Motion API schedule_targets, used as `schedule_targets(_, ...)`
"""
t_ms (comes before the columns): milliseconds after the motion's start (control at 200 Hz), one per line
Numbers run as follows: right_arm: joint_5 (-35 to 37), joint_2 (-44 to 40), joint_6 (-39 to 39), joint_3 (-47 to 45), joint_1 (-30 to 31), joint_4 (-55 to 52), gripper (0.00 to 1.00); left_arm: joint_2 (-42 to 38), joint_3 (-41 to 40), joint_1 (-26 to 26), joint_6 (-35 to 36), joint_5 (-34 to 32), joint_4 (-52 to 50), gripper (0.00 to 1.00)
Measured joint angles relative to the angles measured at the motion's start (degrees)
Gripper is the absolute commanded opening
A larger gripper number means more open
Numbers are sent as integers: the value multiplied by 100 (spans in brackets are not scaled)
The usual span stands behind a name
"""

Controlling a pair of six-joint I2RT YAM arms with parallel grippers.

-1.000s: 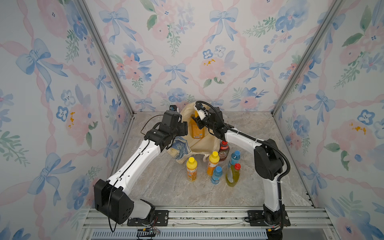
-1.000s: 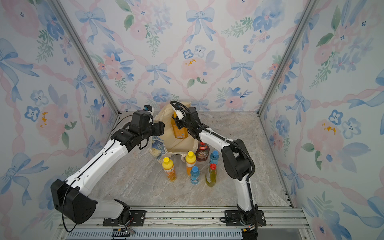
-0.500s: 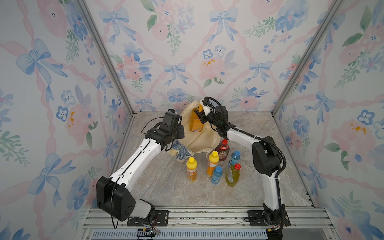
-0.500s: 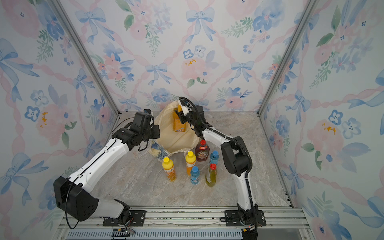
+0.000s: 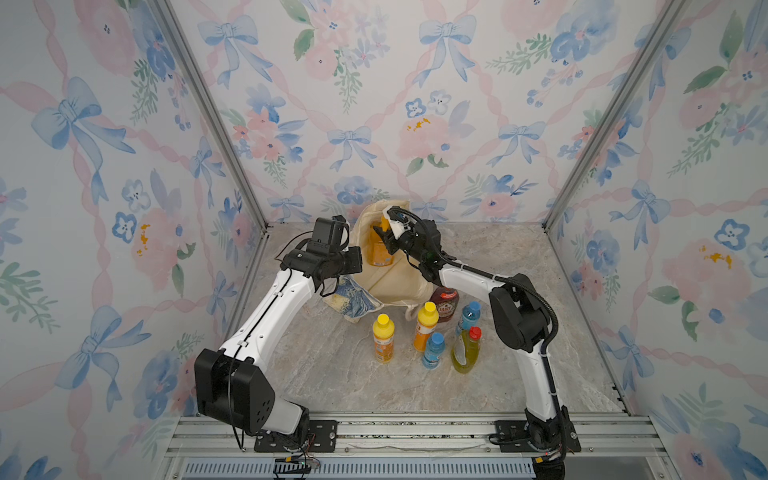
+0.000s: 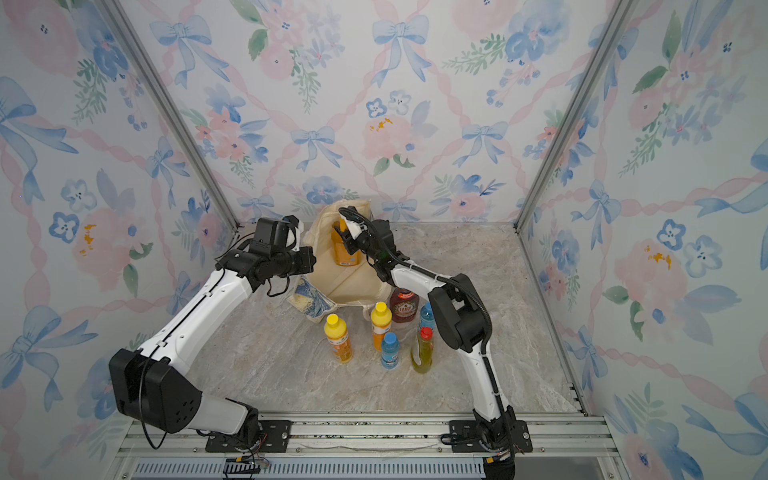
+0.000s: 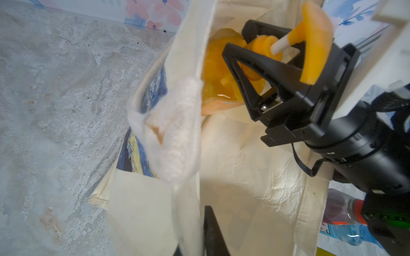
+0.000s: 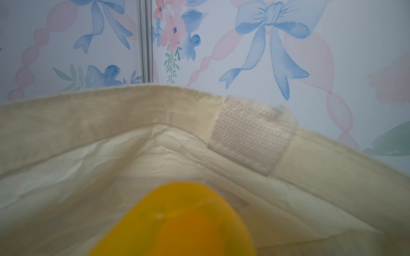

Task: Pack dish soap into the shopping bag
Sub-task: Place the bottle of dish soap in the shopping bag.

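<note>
The body of the orange bottle is already inside, so next my right gripper will carry the bottle outward toward the bag's far rim (image 5: 387, 205) and let go of the bottle's neck.
The cream shopping bag (image 5: 399, 278) stands at the back of the table, mouth open toward the top views, blue-and-yellow print (image 5: 353, 297) on its left side. My left gripper (image 5: 355, 259) is shut on the bag's left rim (image 7: 188, 133); cloth runs between the fingers (image 7: 213, 232). My right gripper (image 5: 388, 239) is shut on the neck of the big orange pump bottle (image 5: 380, 249), whose body sits inside the bag's mouth (image 7: 217, 66). The right wrist view shows the bottle (image 8: 177, 221), the bag's far rim (image 8: 111, 110) and the patterned walls behind; its own fingers are hidden.
Several dish soap bottles stand in front of the bag: a dark-red one (image 5: 444, 305), two orange yellow-capped (image 5: 383, 338) (image 5: 426, 326), two small blue (image 5: 433, 351) (image 5: 468, 316), and a yellow-green red-capped one (image 5: 465, 351). Patterned walls enclose three sides.
My left gripper has shut on the bag's rim. The right gripper has shifted the pump bottle a little to the left inside the bag's mouth.
</note>
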Motion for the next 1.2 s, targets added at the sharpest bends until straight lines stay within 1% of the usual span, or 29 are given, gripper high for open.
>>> schedule_targets(195, 111, 74, -173, 155, 31, -389, 0, -20, 2, 306, 0, 234, -81, 0)
schedule_targets(395, 688, 79, -802, 494, -2, -1113, 0, -122, 0, 664, -72, 374, -87, 0)
schedule_targets(580, 1167, 240, -1272, 894, -63, -1491, 0, -122, 0, 811, -173, 590, -85, 0)
schedule_targets(780, 1379, 367, -1263, 1217, -177, -1786, 0, -122, 0, 933, -262, 743, -63, 0)
schedule_targets(910, 1410, 396, -979, 1349, -225, -1993, 0, -122, 0, 942, -304, 798, -63, 0)
schedule_targets(975, 1534, 396, -758, 1394, -238, -2081, 0, -122, 2, 942, -319, 828, -63, 0)
schedule_targets(1081, 2028, 400, -535, 1532, -177, -2337, 0, -116, 4, 942, -326, 841, -63, 0)
schedule_targets(1201, 3001, 632, -516, 2061, 63, -2796, 0, -55, 68, 929, -365, 914, -72, 0)
